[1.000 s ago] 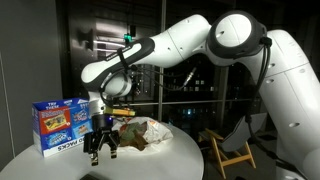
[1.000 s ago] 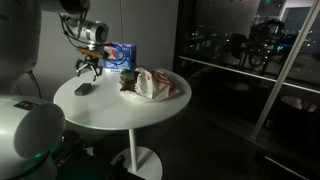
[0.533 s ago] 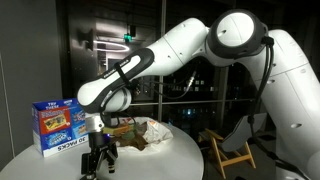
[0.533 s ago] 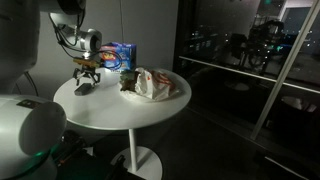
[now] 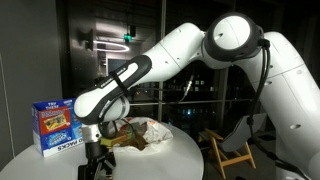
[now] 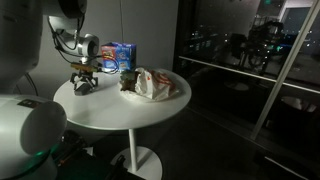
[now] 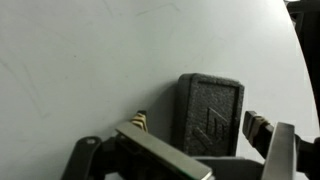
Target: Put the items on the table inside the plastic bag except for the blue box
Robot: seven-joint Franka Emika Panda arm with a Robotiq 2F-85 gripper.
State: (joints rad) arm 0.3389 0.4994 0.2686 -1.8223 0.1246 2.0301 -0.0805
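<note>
My gripper has the small dark grey block between its fingers already, so it needs to stay low next, then close its fingers onto the sides of the block.
A small black rectangular block [image 7: 210,115] with an embossed mark lies flat on the white round table [image 7: 90,60]. My gripper [image 7: 200,122] is open and low over it, with one fingertip [image 7: 140,121] to its left and the other to its right, both apart from it. In both exterior views the gripper [image 5: 97,168] [image 6: 84,83] reaches down to the tabletop, and in the first the block is out of view. The crumpled plastic bag [image 5: 150,133] [image 6: 156,84] lies mid-table with something brown at its mouth. The blue box [image 5: 55,127] [image 6: 120,55] stands upright behind.
The table [image 5: 170,158] [image 6: 130,112] is small and round, and the gripper is near its edge. A wooden chair [image 5: 226,150] stands beside the table. Dark glass walls are behind.
The gripper has come down from above the table to the tabletop, and its open fingers now straddle the black block. The bag and the box have not moved.
</note>
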